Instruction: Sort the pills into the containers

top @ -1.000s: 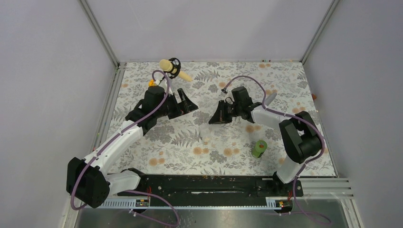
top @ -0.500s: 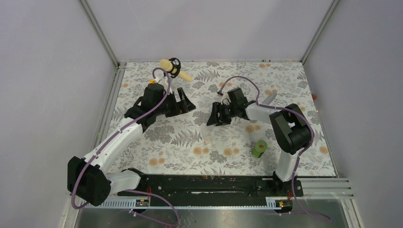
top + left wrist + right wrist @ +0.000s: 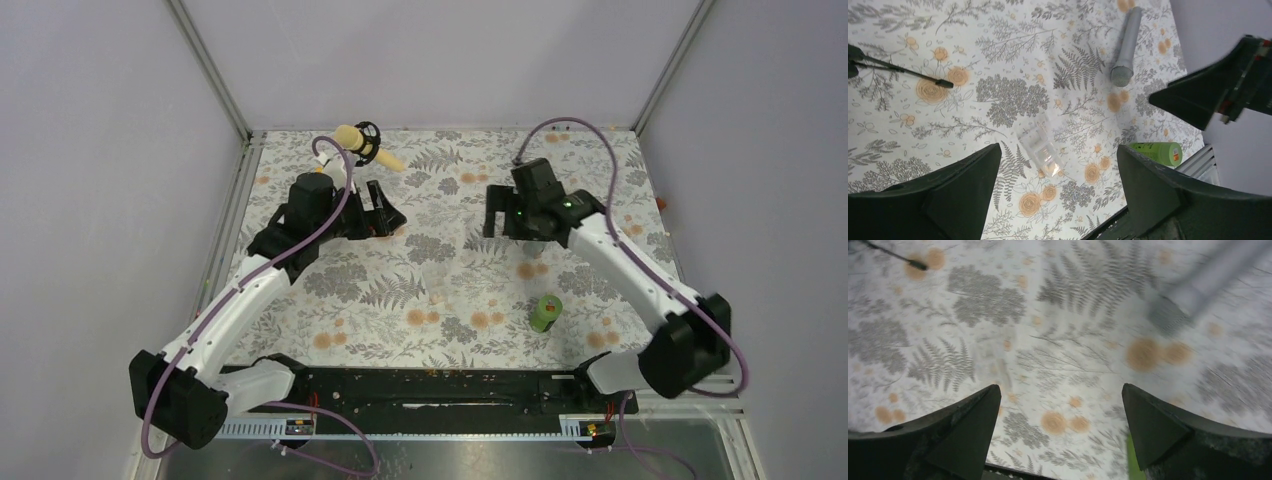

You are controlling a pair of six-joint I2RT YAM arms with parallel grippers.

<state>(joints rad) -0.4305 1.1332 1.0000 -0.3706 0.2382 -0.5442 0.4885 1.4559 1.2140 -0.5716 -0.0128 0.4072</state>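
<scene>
The green bottle stands nearer my base than my raised, open fingers, so next I will move my right gripper back and down over the bottle, straddling its cap [image 3: 549, 306].
The containers [image 3: 1040, 150] are low clear plastic cups lying side by side on the flowered mat, faint in the top view [image 3: 435, 281]. A pale pill [image 3: 1057, 168] shows inside the nearer cup. My left gripper [image 3: 1059, 150] hovers above them, open and empty, at the mat's back left [image 3: 385, 212]. My right gripper [image 3: 1060, 387] is open and empty too, raised over the mat just right [image 3: 503, 222] of its middle, behind and to the right of the cups. Its dark fingers [image 3: 1198, 97] show at the right of the left wrist view.
A green screw-cap bottle [image 3: 545, 312] stands at the front right of the mat [image 3: 1155, 151]. A grey microphone-like stick [image 3: 1125, 47] lies at the back right. A yellow object with a black ring [image 3: 360, 142] lies at the back left, and a thin black rod [image 3: 898, 70] lies nearby.
My right gripper has gone from shut to wide open. Its arm has lifted and swung back to the right, away from the mat's centre. The left arm has barely shifted.
</scene>
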